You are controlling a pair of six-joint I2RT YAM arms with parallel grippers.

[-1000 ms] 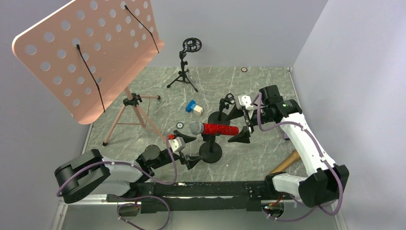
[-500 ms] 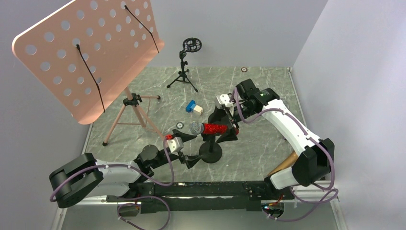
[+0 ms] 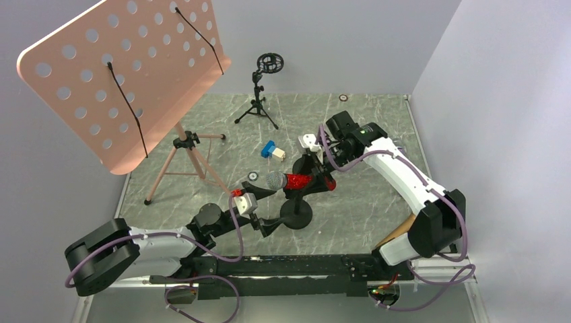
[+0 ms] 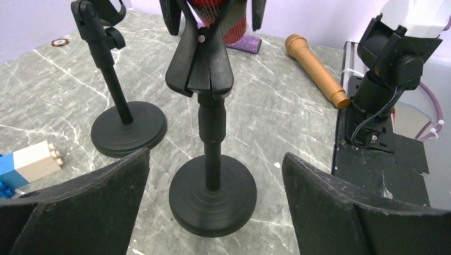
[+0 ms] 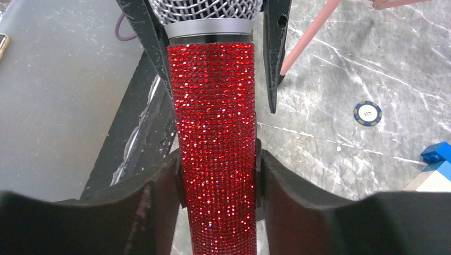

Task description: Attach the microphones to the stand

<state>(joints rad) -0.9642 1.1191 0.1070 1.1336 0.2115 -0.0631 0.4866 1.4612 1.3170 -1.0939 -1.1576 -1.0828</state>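
The red glitter microphone and near black stand need to be carried outward by my right gripper to the floor by the far chip (image 3: 361, 109), turned on the way and released. That floor is bare and outward of my gripper.
The red glitter microphone (image 3: 298, 180) (image 5: 217, 133) lies level in the clip of the near black stand (image 3: 296, 214) (image 4: 212, 187), its silver grille pointing left. My right gripper (image 3: 316, 176) (image 5: 218, 178) is shut on its body behind the clip, both pads pressed against it. At the stand's base my left gripper (image 3: 272, 210) (image 4: 215, 158) is open, its fingers either side of the base and apart from it. A second, bare stand (image 4: 126, 129) is beside it. A tan tube (image 3: 401, 229) (image 4: 316, 68) and the end of the purple microphone (image 4: 243, 43) lie on the table.
A pink perforated music stand (image 3: 128, 74) on a tripod fills the left. A small tripod with a round mount (image 3: 260, 101) stands at the back. A blue and white brick (image 3: 273, 151) and a poker chip (image 5: 367, 112) lie on the marble floor.
My right arm swung left along the red microphone and its jaws closed on the body. The left gripper stayed open by the stand's base.
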